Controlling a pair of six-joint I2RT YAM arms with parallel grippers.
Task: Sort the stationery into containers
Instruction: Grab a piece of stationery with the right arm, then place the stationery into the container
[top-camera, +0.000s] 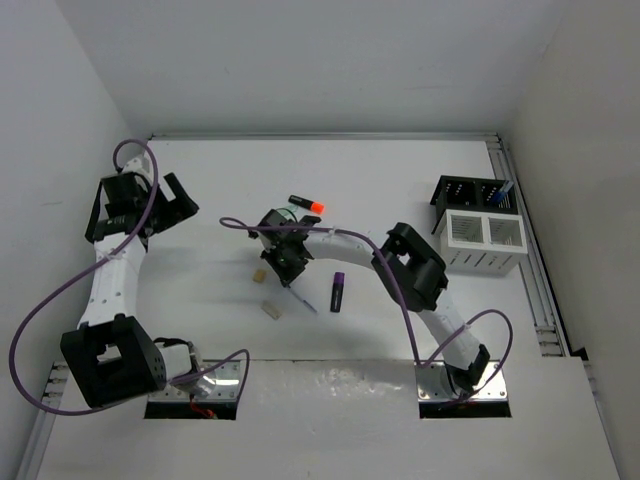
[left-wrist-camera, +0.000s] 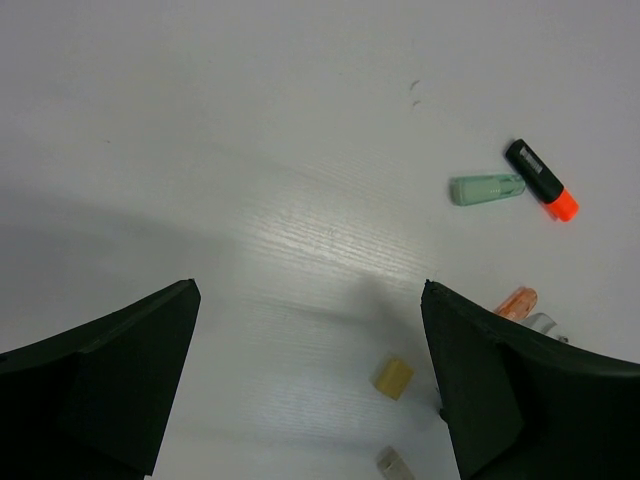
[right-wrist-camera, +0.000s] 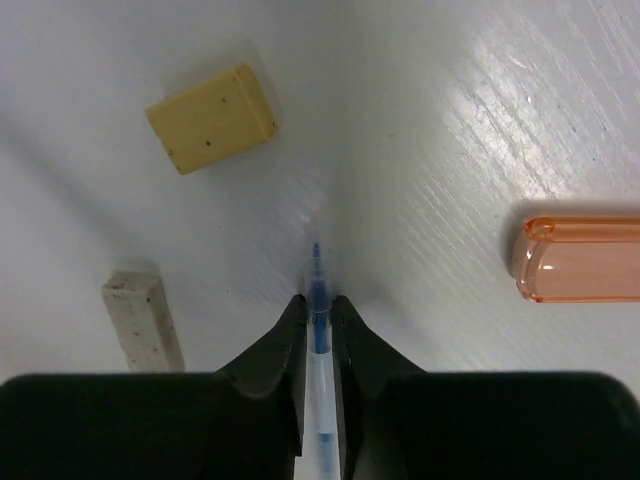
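Next, my left gripper moves back, across and down onto the pale eraser (top-camera: 271, 310) (left-wrist-camera: 394, 464), since that eraser lies below the gripper and to its right in the top view.
My right gripper (right-wrist-camera: 318, 305) is shut on a thin blue pen (right-wrist-camera: 317, 268) that lies on the table, its tip poking out past the fingertips. In the top view this gripper (top-camera: 285, 262) is at the table's middle, and the pen's tail (top-camera: 303, 300) trails behind it. A yellow eraser (right-wrist-camera: 212, 118) and a pale eraser (right-wrist-camera: 142, 320) lie to its left, an orange highlighter (right-wrist-camera: 580, 258) to its right. My left gripper (left-wrist-camera: 310, 295) hangs open above bare table at the far left (top-camera: 175, 205), holding nothing. The white slatted box (top-camera: 482, 243) and black organiser (top-camera: 470, 193) stand at the right.
A mint highlighter (left-wrist-camera: 486, 188) and an orange-tipped black highlighter (left-wrist-camera: 541, 179) lie beyond the right gripper. A purple-black highlighter (top-camera: 338, 291) lies just right of the pen. A blue pen (top-camera: 507, 190) stands in the black organiser. A metal rail (top-camera: 535, 270) runs along the right edge.
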